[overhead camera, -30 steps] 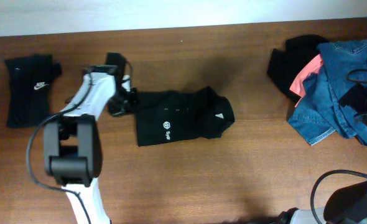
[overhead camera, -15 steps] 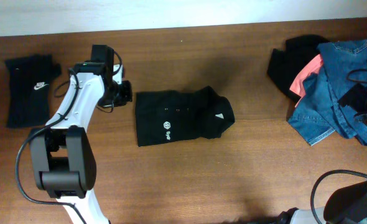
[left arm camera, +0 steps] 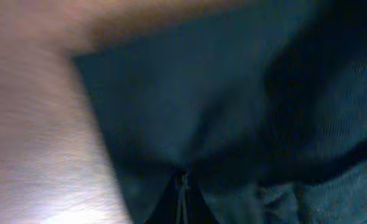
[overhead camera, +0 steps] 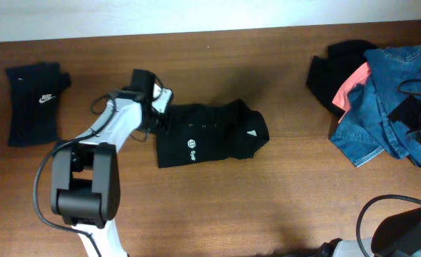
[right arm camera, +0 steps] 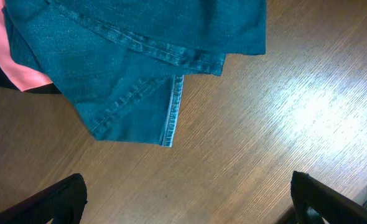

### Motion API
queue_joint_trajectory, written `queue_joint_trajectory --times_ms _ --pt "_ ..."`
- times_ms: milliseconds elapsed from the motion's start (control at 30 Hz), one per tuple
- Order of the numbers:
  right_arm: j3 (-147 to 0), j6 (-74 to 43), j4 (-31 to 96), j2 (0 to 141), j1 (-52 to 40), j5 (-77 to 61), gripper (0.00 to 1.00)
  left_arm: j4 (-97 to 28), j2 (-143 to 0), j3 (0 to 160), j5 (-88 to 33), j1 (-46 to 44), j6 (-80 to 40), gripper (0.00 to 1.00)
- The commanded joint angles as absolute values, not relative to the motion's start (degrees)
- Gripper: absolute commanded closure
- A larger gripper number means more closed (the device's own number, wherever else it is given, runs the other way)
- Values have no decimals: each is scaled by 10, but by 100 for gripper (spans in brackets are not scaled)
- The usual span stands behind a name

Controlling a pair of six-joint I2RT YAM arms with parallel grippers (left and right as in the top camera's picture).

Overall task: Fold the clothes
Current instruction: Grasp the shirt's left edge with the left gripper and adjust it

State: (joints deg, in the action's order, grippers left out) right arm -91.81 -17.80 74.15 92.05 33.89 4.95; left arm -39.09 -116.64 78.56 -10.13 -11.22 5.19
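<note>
The garment's near edge [overhead camera: 185, 163] lies back from my left gripper, toward my base. I need to pull the black fabric in my left gripper back next and release it by that edge.
A black garment [overhead camera: 209, 133] with small white logos lies folded at the table's middle. My left gripper [overhead camera: 155, 107] sits at its upper left corner. In the blurred left wrist view the fingertips [left arm camera: 182, 194] are pressed together over the dark cloth [left arm camera: 190, 106], and I cannot see any cloth between them. My right gripper [right arm camera: 186, 199] is open and empty, high over bare wood just beside the hem of the blue jeans [right arm camera: 140, 68]. In the overhead view the right arm [overhead camera: 419, 114] lies over the clothes pile at the right edge.
A folded black garment with a white logo [overhead camera: 33, 101] lies at the far left. A pile with blue jeans [overhead camera: 382, 107], a pink piece [overhead camera: 350, 89] and a black piece [overhead camera: 332, 68] sits at the right. The wooden table [overhead camera: 267, 207] spans the view.
My left gripper drew back to the upper left of the black garment, then came right again to its upper left corner. The garment and the right arm have not moved.
</note>
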Motion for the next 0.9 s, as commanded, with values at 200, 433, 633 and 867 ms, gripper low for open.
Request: queue_joint_trajectory --times_ms 200,433,633,867 --pt "-919 -181 741 923 342 57 1 -439 -1174 728 -111 -156 37 99" --pt "-919 -181 741 923 342 57 2 -579 -1174 717 -125 -186 -76 99" --pt "-919 -181 741 923 342 57 1 -649 -1174 712 -264 -232 -77 100" --pt "-919 -181 741 923 342 57 1 -648 -1169 744 -324 -263 -77 100"
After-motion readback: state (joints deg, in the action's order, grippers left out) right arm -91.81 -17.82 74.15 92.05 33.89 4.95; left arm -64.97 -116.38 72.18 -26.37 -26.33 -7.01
